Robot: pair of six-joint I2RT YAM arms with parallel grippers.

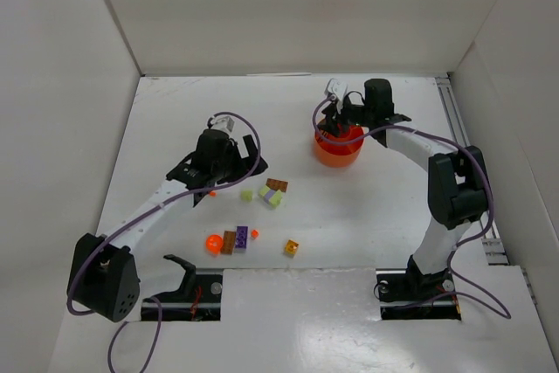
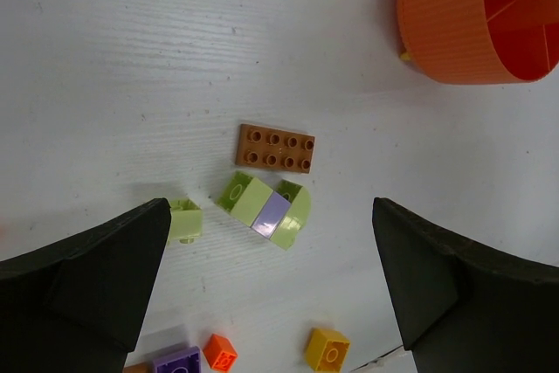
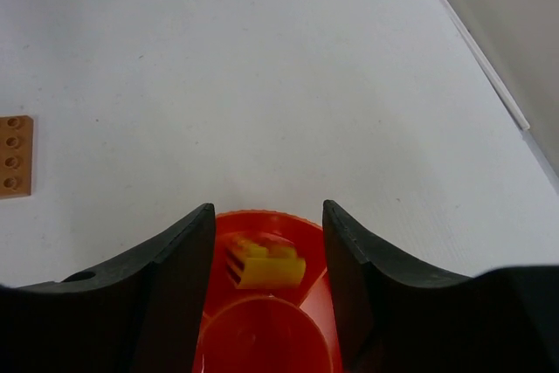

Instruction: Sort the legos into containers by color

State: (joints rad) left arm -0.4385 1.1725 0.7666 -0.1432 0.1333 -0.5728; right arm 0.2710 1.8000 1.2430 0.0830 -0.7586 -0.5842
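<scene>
My left gripper moves back toward the front edge and lowers to the yellow brick (image 1: 291, 248) (image 2: 327, 350) next, since a yellow lego already lies in the container.
My right gripper (image 3: 266, 238) hangs open over the round orange-red container (image 3: 262, 217). A yellow lego (image 3: 265, 264) lies in one compartment below, free of both fingers. In the top view this gripper (image 1: 333, 125) sits above the container (image 1: 339, 153). My left gripper (image 2: 271, 277) is wide open and holds nothing, above the loose legos. These are a brown-orange plate (image 2: 274, 148), a pale green and purple piece (image 2: 265, 208), a small pale green brick (image 2: 184, 220), a purple brick (image 2: 177, 362), a small orange brick (image 2: 220, 351) and a yellow brick (image 2: 327, 348).
In the top view an orange ball-like piece (image 1: 213, 243) and a brown brick (image 1: 229, 241) lie near the front edge beside the purple brick (image 1: 241, 236). White walls enclose the table on three sides. A rail (image 1: 463, 141) runs along the right.
</scene>
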